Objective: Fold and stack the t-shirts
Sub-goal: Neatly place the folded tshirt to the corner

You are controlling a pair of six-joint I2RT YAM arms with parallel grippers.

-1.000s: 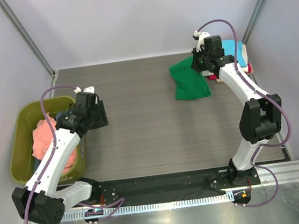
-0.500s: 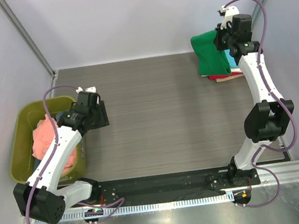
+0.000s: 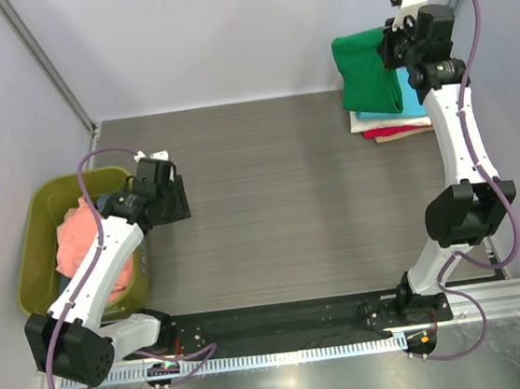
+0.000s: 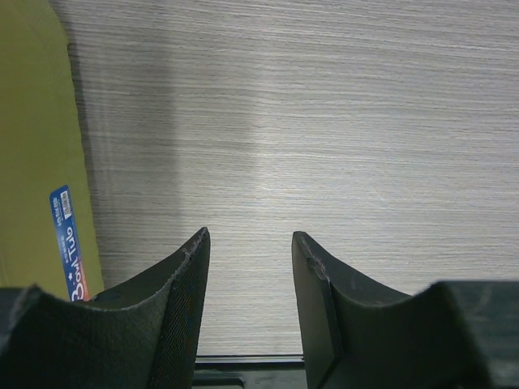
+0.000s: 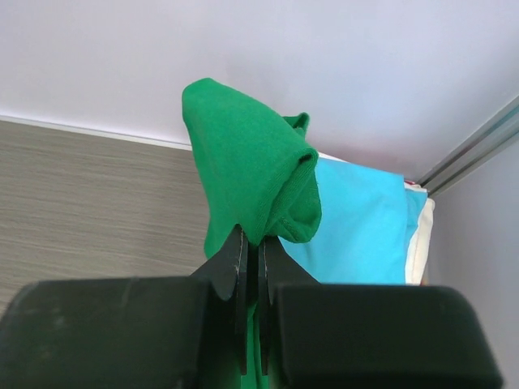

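The bright green t-shirt [image 3: 365, 72] hangs off-centre, so the robot's right gripper needs to shift to the right in the top view next, then lower the green t-shirt onto the stack.
My right gripper [image 3: 392, 48] is shut on the folded bright green t-shirt [image 3: 365, 72] and holds it up over the stack at the far right corner; it also shows in the right wrist view [image 5: 251, 182], pinched between the fingertips [image 5: 238, 243]. The stack holds a cyan t-shirt [image 5: 361, 223], a cream one [image 5: 416, 243] and a red one [image 3: 394, 130]. My left gripper [image 4: 247, 243] is open and empty above bare table beside the tub. A salmon-pink t-shirt [image 3: 82, 238] lies bunched in the tub.
An olive-green plastic tub [image 3: 33, 267] stands at the left edge, its wall in the left wrist view [image 4: 36, 162]. White walls and metal posts close the back and sides. The grey wood-grain table [image 3: 270, 203] spans the middle.
My right gripper lifted the green t-shirt off the table and carried it right and back, up over the stack. My left arm barely moved.
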